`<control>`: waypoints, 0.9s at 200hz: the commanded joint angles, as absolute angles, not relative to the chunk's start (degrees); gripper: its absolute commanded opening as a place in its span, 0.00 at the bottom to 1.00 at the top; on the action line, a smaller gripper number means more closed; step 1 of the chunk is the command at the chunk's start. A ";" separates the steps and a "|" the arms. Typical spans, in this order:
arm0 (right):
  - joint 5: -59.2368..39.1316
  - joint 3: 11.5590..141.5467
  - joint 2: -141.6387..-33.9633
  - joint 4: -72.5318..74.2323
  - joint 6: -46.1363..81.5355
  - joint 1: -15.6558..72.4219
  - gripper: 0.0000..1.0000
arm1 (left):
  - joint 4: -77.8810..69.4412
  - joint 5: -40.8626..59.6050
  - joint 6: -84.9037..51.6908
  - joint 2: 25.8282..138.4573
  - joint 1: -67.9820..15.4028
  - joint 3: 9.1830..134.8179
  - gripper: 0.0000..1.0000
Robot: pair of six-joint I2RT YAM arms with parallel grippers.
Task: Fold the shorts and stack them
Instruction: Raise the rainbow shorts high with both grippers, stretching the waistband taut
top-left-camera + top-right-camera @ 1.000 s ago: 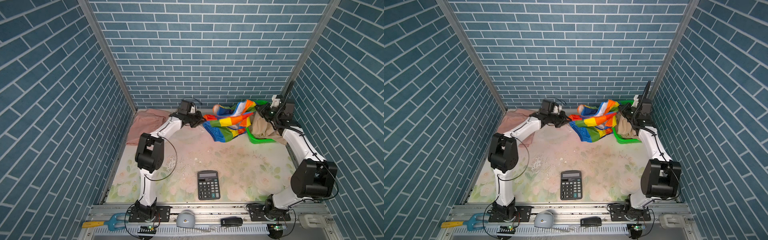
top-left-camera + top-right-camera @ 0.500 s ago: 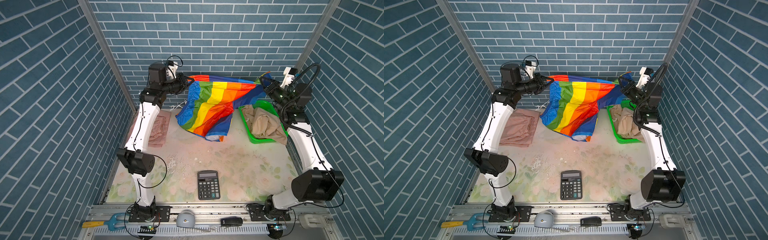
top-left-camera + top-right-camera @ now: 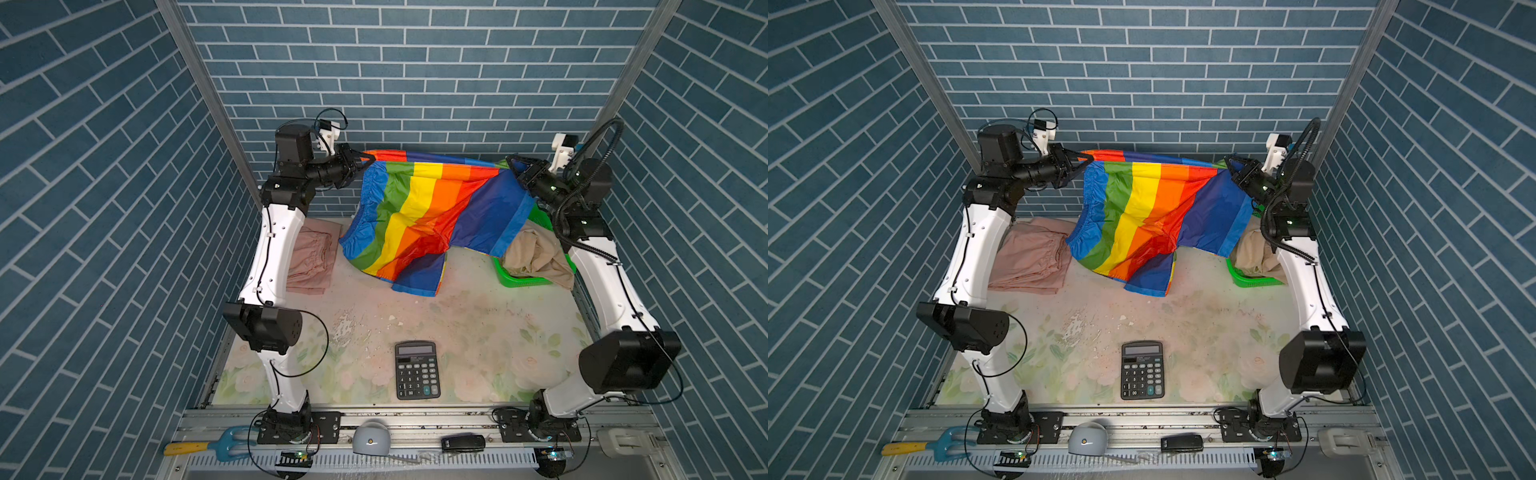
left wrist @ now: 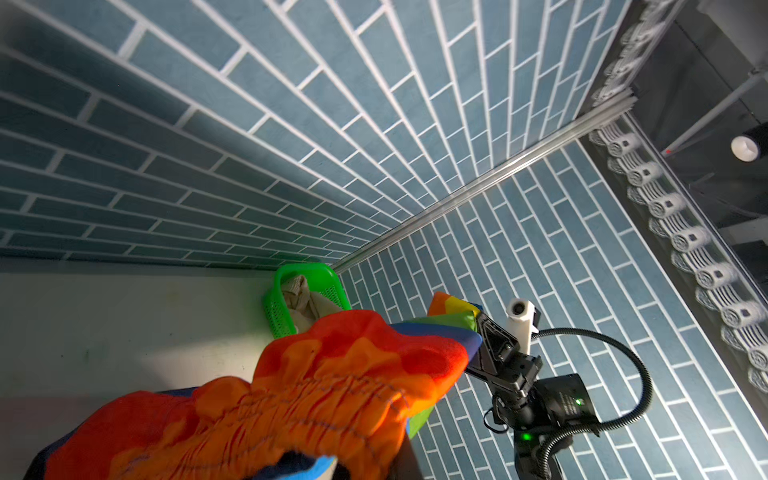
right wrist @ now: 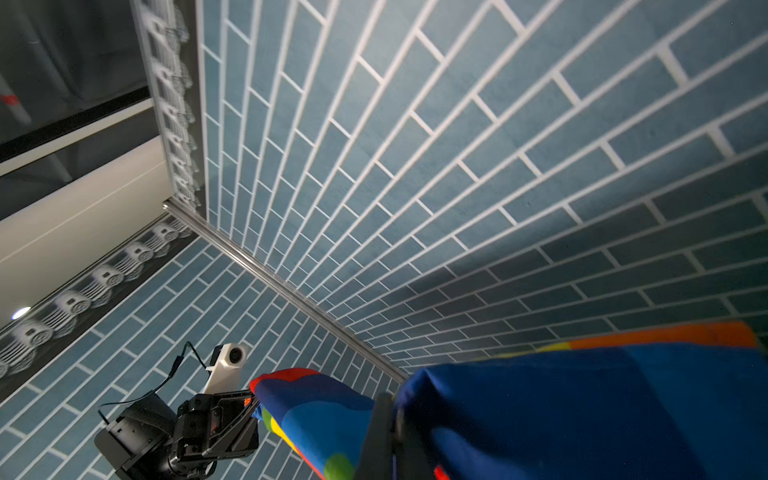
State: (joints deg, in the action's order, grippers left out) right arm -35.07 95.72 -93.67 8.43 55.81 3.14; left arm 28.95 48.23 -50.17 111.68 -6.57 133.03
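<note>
The shorts hang spread, so I will raise my right gripper. The hem corner should then go back and down with it to the clear tabletop by the basket (image 3: pixel 519 280) and be released there.
The rainbow-striped shorts (image 3: pixel 428 208) (image 3: pixel 1150 212) hang spread in the air at the back, their lower hem just above the table. My left gripper (image 3: pixel 365 160) (image 3: pixel 1086 160) is shut on one upper corner at the gathered waist (image 4: pixel 332 386). My right gripper (image 3: pixel 513 164) (image 3: pixel 1231 164) is shut on the opposite corner, and blue cloth (image 5: pixel 582 407) covers its finger (image 5: pixel 376 436). The pale pink shorts (image 3: pixel 311 257) (image 3: pixel 1034 257) lie folded at the back left. The beige shorts (image 3: pixel 536 253) (image 3: pixel 1252 249) lie crumpled in a green basket (image 3: pixel 519 280) (image 3: pixel 1254 280).
A black calculator (image 3: pixel 417 370) (image 3: pixel 1142 370) lies at the front middle of the floral table. Blue brick walls close in the back and both sides. Small tools rest on the front rail (image 3: pixel 415 419).
Both grippers rose from low at the back of the table and moved apart, lifting the bunched rainbow shorts into a spread, hanging sheet. In the last half second they moved a little to the left.
</note>
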 commanded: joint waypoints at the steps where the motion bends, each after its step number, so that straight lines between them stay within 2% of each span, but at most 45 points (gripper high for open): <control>1: -28.72 96.61 -100.66 9.56 61.21 -0.29 0.00 | 27.69 41.57 -53.16 117.19 0.35 129.29 0.00; 24: -28.92 99.41 -106.84 12.40 63.10 1.08 0.00 | 26.12 41.80 -54.84 121.78 0.62 130.80 0.00; 53: -29.66 111.35 -116.04 11.93 63.89 2.11 0.00 | 25.15 41.95 -58.31 131.54 0.83 143.80 0.00; 89: -31.98 139.80 -125.07 5.33 63.32 0.63 0.00 | 9.38 41.11 -74.35 141.96 3.47 160.85 0.00; 102: -32.33 150.63 -127.74 2.19 61.62 -0.35 0.00 | 7.91 38.33 -76.34 141.21 4.10 164.30 0.00; 116: -32.43 155.92 -126.69 2.52 60.12 -1.90 0.00 | 4.53 37.11 -76.96 136.36 4.92 162.14 0.00; 131: -33.14 151.95 -121.10 6.25 58.96 -3.70 0.00 | 1.39 37.30 -74.87 129.43 5.94 157.92 0.00; 153: -35.40 135.33 -110.97 13.27 56.38 -4.74 0.00 | 2.31 40.77 -68.64 120.03 7.56 148.48 0.00; 165: -37.19 124.90 -106.52 14.24 54.68 -4.59 0.00 | 3.15 43.03 -66.55 114.92 8.69 138.24 0.00; 180: -39.46 109.61 -100.95 17.06 53.85 -4.40 0.00 | 0.62 44.22 -65.80 107.12 10.18 119.29 0.00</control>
